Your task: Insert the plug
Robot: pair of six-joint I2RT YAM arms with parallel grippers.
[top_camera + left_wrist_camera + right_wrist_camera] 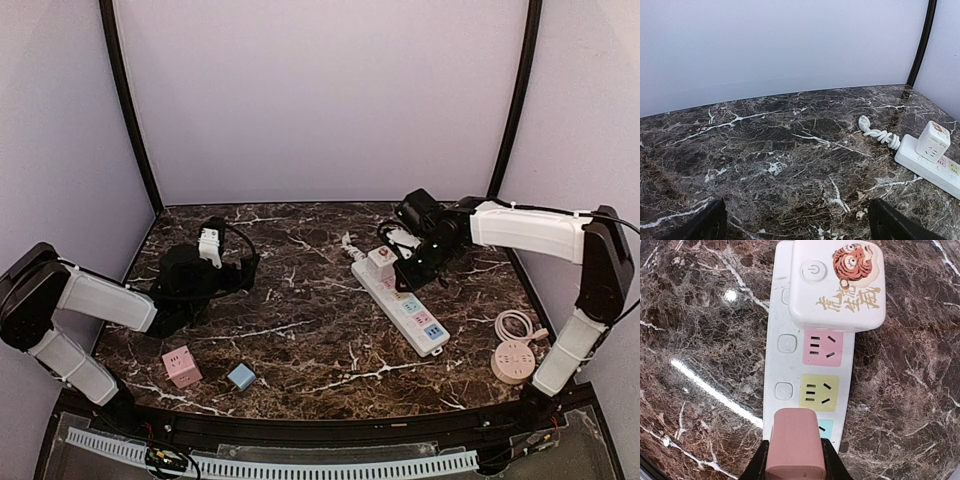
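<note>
The free socket lies below and outward, so next I will lower my right gripper outward along the power strip and release the plug in the yellow socket (400, 295) (819, 393).
In the right wrist view my right gripper (792, 462) is shut on a pink plug (792, 440), its black fingers (758, 467) pressing both sides. The plug hangs over the white power strip (776, 315), covering most of the light-blue socket (826, 427). The yellow socket (819, 393) and pink socket (822, 347) show free. A white cube adapter with a tiger print (837, 282) sits in the strip's far end. From above, the right gripper (412, 268) is over the strip (428, 330). My left gripper (245, 270) stands open and holds nothing.
A pink cube adapter (181, 366) and a small blue block (241, 376) lie near the front left. A round socket (512, 361) with a coiled cord (515, 323) sits at the front right. The strip's bundled white cable (877, 132) lies behind it.
</note>
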